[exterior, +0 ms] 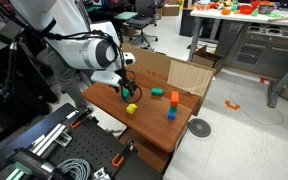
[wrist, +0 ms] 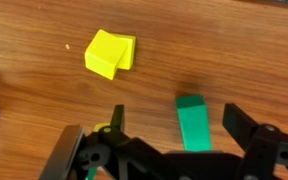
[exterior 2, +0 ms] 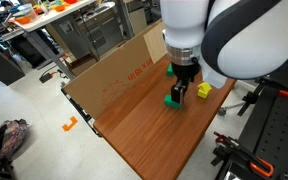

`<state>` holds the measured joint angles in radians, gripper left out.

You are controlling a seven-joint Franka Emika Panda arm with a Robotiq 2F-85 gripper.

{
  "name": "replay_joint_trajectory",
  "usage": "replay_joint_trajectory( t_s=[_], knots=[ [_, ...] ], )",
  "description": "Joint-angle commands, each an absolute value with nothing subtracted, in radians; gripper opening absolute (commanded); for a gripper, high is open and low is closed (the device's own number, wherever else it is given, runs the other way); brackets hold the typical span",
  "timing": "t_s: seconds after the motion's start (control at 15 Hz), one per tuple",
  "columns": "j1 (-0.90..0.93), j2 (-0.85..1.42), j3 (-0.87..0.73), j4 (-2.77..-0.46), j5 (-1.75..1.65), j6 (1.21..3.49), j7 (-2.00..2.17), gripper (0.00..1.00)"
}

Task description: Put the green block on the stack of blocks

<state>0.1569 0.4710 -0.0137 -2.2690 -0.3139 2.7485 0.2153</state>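
My gripper lowers over the block (exterior 2: 171, 100) (wrist: 194, 127) next and closes on the block's sides, because the green block lies below and between my open fingers.
The green block (wrist: 192, 122) stands on the wooden table between my open fingers and is not gripped. It also shows under the gripper in an exterior view (exterior 2: 172, 100). My gripper (wrist: 173, 115) is low over it, also seen in both exterior views (exterior: 125, 88) (exterior 2: 176, 84). The stack of blocks (exterior: 174, 99), with an orange block on top, stands farther along the table, apart from the gripper. The arm hides the stack in one exterior view, and only its blue bottom block shows at the left edge of the wrist view.
A yellow block (wrist: 109, 53) (exterior: 131, 108) (exterior 2: 203, 91) lies close beside the gripper. A flatter green block (exterior: 156, 93) lies near the stack. A cardboard wall (exterior: 169, 72) (exterior 2: 124, 70) borders the table's far side.
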Motion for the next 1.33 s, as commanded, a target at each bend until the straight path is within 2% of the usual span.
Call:
replay_joint_trajectory(
  t_s=[0.0,0.33,0.4,0.47,0.6,1.0,1.07,1.27],
  knots=[
    [0.178,0.551,-0.024,-2.213,-0.286,2.772,0.185,1.00],
    [0.189,0.616,-0.032,-2.164,-0.284,2.771,0.177,1.00],
    [0.191,0.625,-0.034,-2.157,-0.285,2.772,0.177,0.97],
    [0.193,0.634,-0.035,-2.150,-0.285,2.773,0.176,0.78],
    [0.198,0.649,-0.038,-2.136,-0.287,2.774,0.178,0.69],
    [0.183,0.622,-0.035,-2.139,-0.267,2.733,0.166,0.21],
    [0.169,0.600,-0.034,-2.151,-0.257,2.725,0.158,0.15],
    [0.132,0.528,-0.054,-2.197,-0.239,2.728,0.134,0.13]
  ],
)
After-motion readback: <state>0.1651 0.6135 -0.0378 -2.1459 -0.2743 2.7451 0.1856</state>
